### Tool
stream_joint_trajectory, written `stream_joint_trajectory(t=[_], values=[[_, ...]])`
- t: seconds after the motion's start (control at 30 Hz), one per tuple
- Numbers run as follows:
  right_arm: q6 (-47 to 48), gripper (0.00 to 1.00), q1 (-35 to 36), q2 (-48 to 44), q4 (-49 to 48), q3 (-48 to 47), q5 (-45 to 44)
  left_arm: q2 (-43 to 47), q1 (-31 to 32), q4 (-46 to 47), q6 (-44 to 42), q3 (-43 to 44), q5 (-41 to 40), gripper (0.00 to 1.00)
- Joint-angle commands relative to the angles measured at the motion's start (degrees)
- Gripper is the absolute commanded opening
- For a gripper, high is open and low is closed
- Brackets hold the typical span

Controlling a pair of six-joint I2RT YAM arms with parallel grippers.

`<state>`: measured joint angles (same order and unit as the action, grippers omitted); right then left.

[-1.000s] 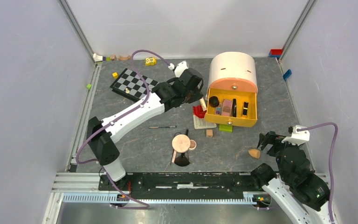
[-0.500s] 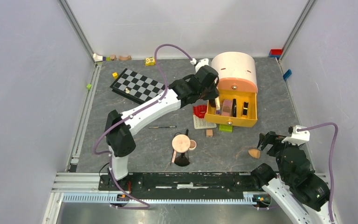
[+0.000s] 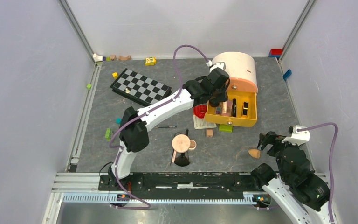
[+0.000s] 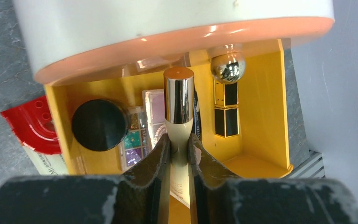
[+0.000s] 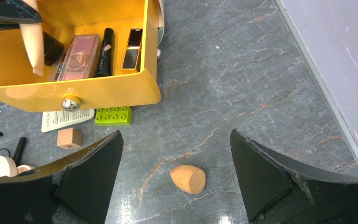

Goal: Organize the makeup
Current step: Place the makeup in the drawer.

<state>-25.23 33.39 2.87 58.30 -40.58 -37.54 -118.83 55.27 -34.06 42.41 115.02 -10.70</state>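
Observation:
My left gripper lowers the cream tube into the yellow drawer next, between the black round jar (image 4: pixel 99 124) and the pink palette.
My left gripper (image 4: pixel 179 142) is shut on a cream tube (image 4: pixel 179 112) with a shiny metallic cap, held over the open yellow drawer (image 4: pixel 261 93). In the drawer lie a black round jar (image 4: pixel 99 124), a multicolour palette (image 4: pixel 137 140), a pink palette (image 5: pixel 79 56) and a black-gold tube (image 4: pixel 227 109). In the top view the left gripper (image 3: pixel 218 98) hangs at the drawer's (image 3: pixel 230 122) left end. My right gripper (image 5: pixel 175 135) stands open above the orange teardrop sponge (image 5: pixel 188 179), not touching it. A round peach compact (image 3: pixel 181 142) and a thin black brush (image 3: pixel 162 126) lie on the table.
The drawer belongs to a cream domed cabinet (image 3: pixel 233 65). A red curved piece (image 3: pixel 198 111), a printed card (image 3: pixel 203 123), a green block (image 3: pixel 225 128) and a wooden block (image 3: pixel 209 133) lie by the drawer front. A chequered board (image 3: pixel 141 87) sits at the back left.
The left arm has swung right with the cream tube, from beside the red piece to over the drawer. The right arm has not moved.

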Motion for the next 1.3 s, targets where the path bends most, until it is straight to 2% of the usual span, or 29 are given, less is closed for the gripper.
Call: stream_joint_trajectory(t=[0.0, 0.53, 0.9, 1.27], values=[[-0.21, 0.92, 0.36, -0.92, -1.12, 0.06, -0.78, -2.81, 0.58, -0.25, -4.58, 6.07, 0.85, 0.07], [-0.22, 0.92, 0.35, 0.01, -1.03, -0.02, -0.73, -8.42, 0.77, -5.21, -4.88, 8.38, -2.05, 0.09], [-0.20, 0.92, 0.36, -0.41, -1.04, -0.01, -0.69, -9.84, 0.77, -6.79, -4.58, 8.84, -3.52, 0.35], [-0.15, 0.92, 0.41, -0.59, -1.10, 0.06, -0.67, -6.74, 0.77, -6.89, -4.93, 8.90, -4.43, 0.47]])
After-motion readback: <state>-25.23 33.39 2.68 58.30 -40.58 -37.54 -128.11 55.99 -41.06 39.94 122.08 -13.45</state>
